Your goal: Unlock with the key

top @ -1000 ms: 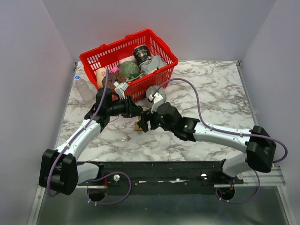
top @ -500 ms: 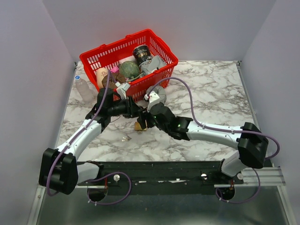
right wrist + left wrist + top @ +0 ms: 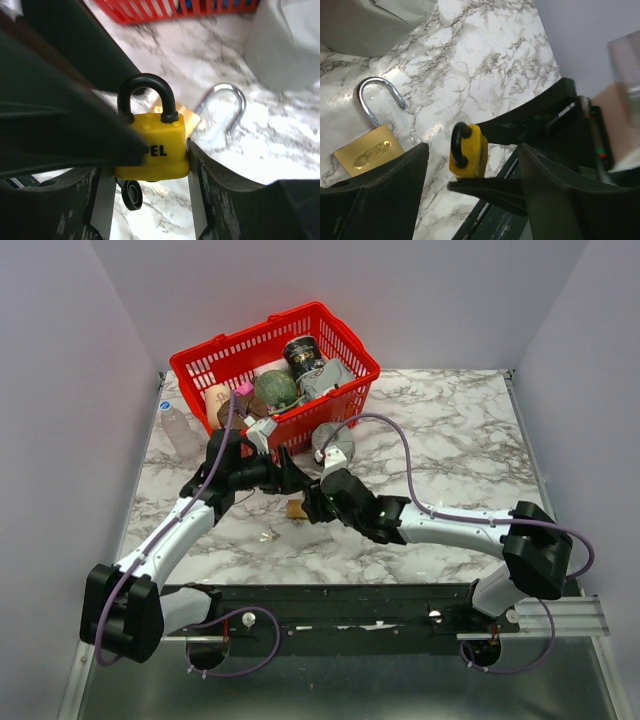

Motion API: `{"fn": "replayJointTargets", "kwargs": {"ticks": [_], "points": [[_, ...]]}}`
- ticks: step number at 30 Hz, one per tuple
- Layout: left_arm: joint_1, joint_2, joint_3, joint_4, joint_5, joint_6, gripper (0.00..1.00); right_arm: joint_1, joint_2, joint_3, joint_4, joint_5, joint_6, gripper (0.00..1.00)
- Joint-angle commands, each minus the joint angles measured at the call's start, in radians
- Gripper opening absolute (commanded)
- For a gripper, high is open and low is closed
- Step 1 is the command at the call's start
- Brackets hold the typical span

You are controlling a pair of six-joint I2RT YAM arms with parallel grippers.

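Note:
The robot's right gripper needs to move down and to the right in the top view next and release, because bare marble (image 3: 252, 165) beside the steel shackle is below on that side.
A yellow padlock (image 3: 152, 150) with a black shackle, still closed, hangs above the table between the pads of my right gripper (image 3: 150, 162), which is shut on its sides. Below its body a round black key head (image 3: 132, 195) sticks out. My left gripper (image 3: 474, 149) stands open around the same padlock (image 3: 468, 157), its fingers (image 3: 380, 195) apart from it on both sides. In the top view both grippers meet mid-table, the left (image 3: 290, 476) just above the right (image 3: 313, 502).
A brass padlock (image 3: 369, 152) with its steel shackle swung open lies on the marble under the grippers. A red basket (image 3: 345, 335) of items stands behind them. A grey object (image 3: 338, 443) sits beside it and a clear bottle (image 3: 180, 430) at the left. Small metal bits (image 3: 268, 535) lie nearby.
My left gripper has opened and let go of the yellow padlock. My right gripper has closed in on the padlock and shifted slightly left.

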Motion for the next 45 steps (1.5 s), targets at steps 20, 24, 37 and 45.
{"fn": "replayJointTargets", "kwargs": {"ticks": [20, 24, 37, 45], "points": [[-0.006, -0.199, 0.060, -0.192, -0.402, 0.123, 0.99, -0.271, 0.093, -0.088, -0.194, -0.037, 0.180, 0.21], [-0.006, -0.195, 0.063, -0.200, -0.402, 0.124, 0.99, -0.277, 0.138, -0.051, -0.222, -0.005, 0.160, 0.27], [-0.006, -0.176, 0.069, -0.212, -0.408, 0.127, 0.99, -0.283, 0.169, -0.023, -0.229, -0.030, 0.159, 0.81], [-0.006, -0.183, 0.069, -0.219, -0.443, 0.129, 0.99, -0.269, 0.057, -0.045, -0.203, -0.004, 0.071, 0.81]]}}
